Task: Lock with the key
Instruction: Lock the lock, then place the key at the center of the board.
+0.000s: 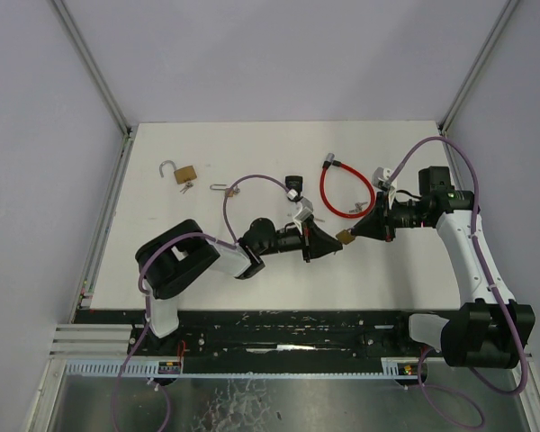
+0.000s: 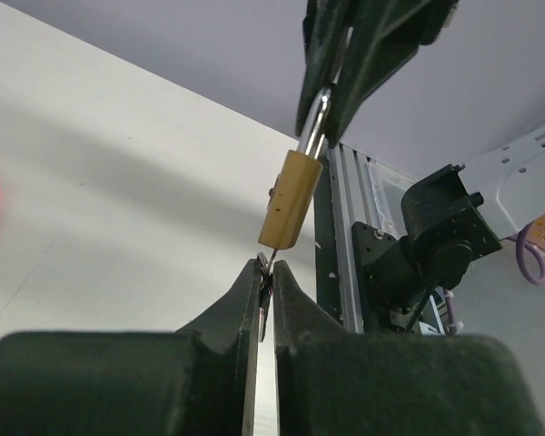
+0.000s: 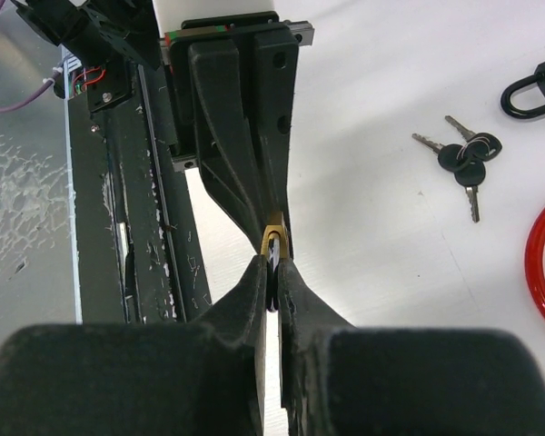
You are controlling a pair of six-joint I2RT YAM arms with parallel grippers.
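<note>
My right gripper holds the padlock above clear tabletop. Next it should lower the padlock onto that spot on the near side of the red cable lock and let go of the shackle [image 2: 313,136].
A small brass padlock [image 1: 346,237] hangs in the air between my two grippers, above the table's middle. My right gripper [image 1: 371,227] is shut on its steel shackle [image 2: 313,136]; in the right wrist view the brass body [image 3: 274,238] shows just past the gripper [image 3: 274,259]. My left gripper [image 2: 266,268] is shut on a thin key [image 2: 264,264], whose tip meets the bottom of the lock body [image 2: 291,202]. In the top view the left gripper [image 1: 328,243] points right at the lock. The keyhole itself is hidden.
A red cable lock [image 1: 346,189] lies behind the grippers, with a black padlock [image 1: 293,184] and a bunch of keys [image 3: 463,163] beside it. At the back left of the table lies another brass padlock [image 1: 182,173] with its shackle open. The table's front rail [image 3: 118,227] runs close below.
</note>
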